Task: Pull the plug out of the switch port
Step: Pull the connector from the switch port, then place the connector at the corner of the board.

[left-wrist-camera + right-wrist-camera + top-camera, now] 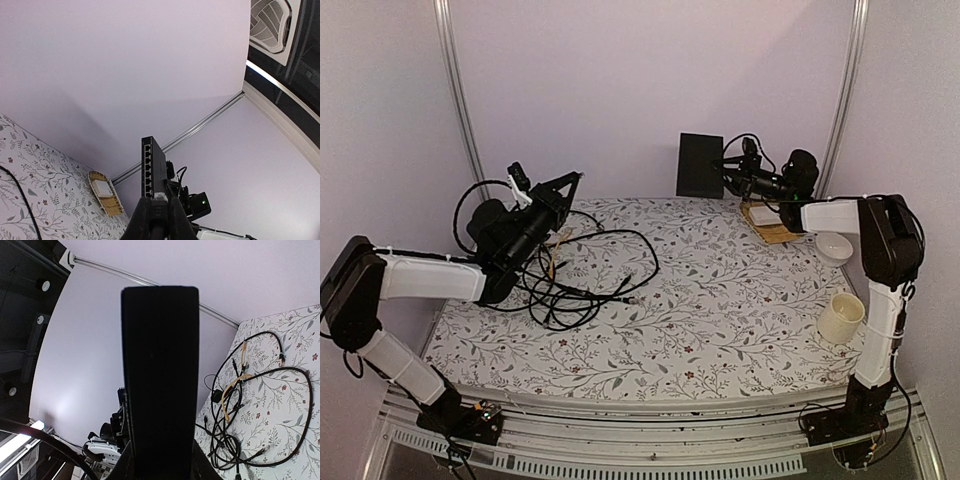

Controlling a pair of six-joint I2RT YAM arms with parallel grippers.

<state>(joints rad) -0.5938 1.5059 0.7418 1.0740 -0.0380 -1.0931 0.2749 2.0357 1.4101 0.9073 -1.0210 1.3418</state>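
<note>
The plug is already clear of the ports, so the left gripper should next go down toward the far end of the cable tangle (pixel 564 238) below it and let go of the plug.
The black switch (pixel 700 165) hangs upright in the air at the back of the table, held by my right gripper (pixel 728 170), which is shut on its right edge (pixel 160 465). The switch's flat back fills the right wrist view (pixel 160 375). In the left wrist view the switch (pixel 154 167) shows its row of ports, all looking empty. My left gripper (pixel 570 183) is raised well to the left of the switch. It is shut (pixel 159 212) on a small pale-tipped plug (pixel 161 199) that is clear of the ports.
A tangle of black cables with an orange one (pixel 580 270) lies on the left half of the flowered cloth. A small tray with a white box (pixel 770 222) sits at the back right. A white bowl (pixel 835 247) and a cream cup (pixel 840 318) stand near the right edge.
</note>
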